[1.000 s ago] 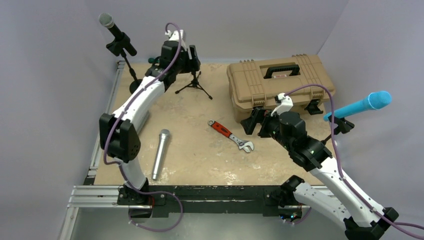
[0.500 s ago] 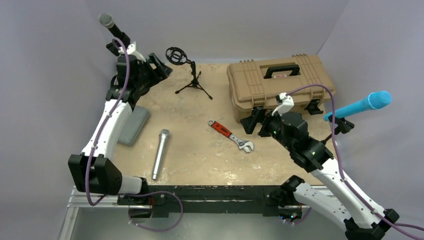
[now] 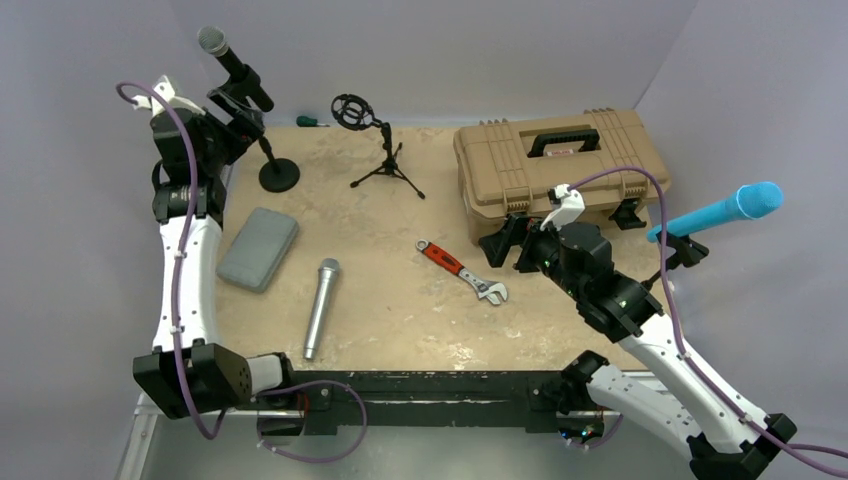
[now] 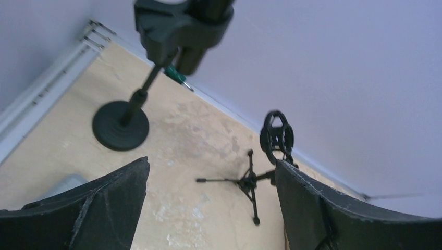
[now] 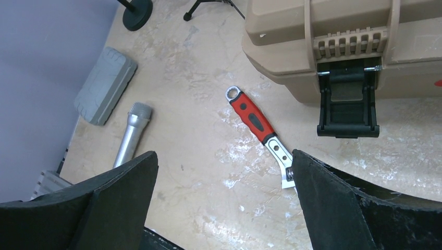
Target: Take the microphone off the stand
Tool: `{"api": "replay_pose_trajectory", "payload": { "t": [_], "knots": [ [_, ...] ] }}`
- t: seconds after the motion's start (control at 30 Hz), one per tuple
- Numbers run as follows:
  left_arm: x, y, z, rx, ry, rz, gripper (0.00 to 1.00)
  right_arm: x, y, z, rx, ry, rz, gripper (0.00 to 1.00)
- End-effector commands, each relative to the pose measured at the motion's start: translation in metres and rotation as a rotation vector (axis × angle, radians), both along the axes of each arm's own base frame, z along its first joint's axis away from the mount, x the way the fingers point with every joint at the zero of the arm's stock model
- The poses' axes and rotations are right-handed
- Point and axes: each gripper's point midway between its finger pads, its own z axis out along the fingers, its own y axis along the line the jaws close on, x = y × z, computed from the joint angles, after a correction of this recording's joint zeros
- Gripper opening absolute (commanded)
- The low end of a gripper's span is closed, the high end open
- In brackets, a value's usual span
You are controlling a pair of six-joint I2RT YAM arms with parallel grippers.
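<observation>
My left gripper rises, reaches outward and closes on the microphone's body beneath the mesh head (image 3: 230, 62) next, since the clip and microphone are higher than my open fingers.
A black microphone (image 3: 235, 68) with a grey mesh head sits tilted in the clip of a round-based stand (image 3: 278, 175) at the back left. My left gripper (image 3: 237, 122) is raised just left of the stand's pole, below the clip, open and holding nothing. In the left wrist view the clip and the microphone's tail (image 4: 182, 26) are at the top edge, above my open left gripper (image 4: 211, 164). The round base (image 4: 120, 125) is lower left. My right gripper (image 3: 508, 246) hovers open in front of the toolbox. A blue microphone (image 3: 722, 211) sits in a stand at the right.
A silver microphone (image 3: 321, 306) lies on the table beside a grey case (image 3: 258, 248). A small tripod stand (image 3: 385, 160) with an empty shock mount is at the back. A red-handled wrench (image 3: 462, 271) lies mid-table, and a tan toolbox (image 3: 560, 165) fills the back right.
My left arm has swung left from the tripod stand to the black microphone's stand and risen, with its jaws opening wider. The right arm has not moved.
</observation>
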Motion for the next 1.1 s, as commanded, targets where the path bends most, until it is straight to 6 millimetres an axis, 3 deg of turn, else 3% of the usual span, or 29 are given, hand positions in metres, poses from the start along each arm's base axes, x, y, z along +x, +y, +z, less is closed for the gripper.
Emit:
{"api": "replay_pose_trajectory", "payload": {
  "t": [0.0, 0.13, 0.3, 0.5, 0.83, 1.07],
  "knots": [
    [0.008, 0.045, 0.050, 0.095, -0.126, 0.186, 0.90, 0.002, -0.003, 0.015, 0.004, -0.052, -0.013, 0.99],
    [0.024, 0.063, 0.073, 0.126, -0.188, 0.203, 0.91, 0.002, -0.002, 0.011, 0.000, -0.040, -0.007, 0.99],
    [0.067, 0.058, 0.087, 0.242, -0.226, 0.077, 0.92, 0.003, 0.000, 0.005, -0.007, -0.023, -0.005, 0.99],
    [0.099, 0.052, 0.108, 0.341, -0.364, -0.012, 0.89, 0.006, 0.003, 0.001, -0.016, -0.004, -0.001, 0.99],
    [0.142, 0.065, 0.091, 0.372, -0.343, -0.011, 0.81, 0.010, 0.006, -0.004, -0.027, 0.022, -0.009, 0.99],
    [0.156, 0.068, 0.076, 0.378, -0.326, -0.020, 0.56, 0.011, 0.006, -0.004, -0.033, 0.033, -0.014, 0.99]
  ]
}}
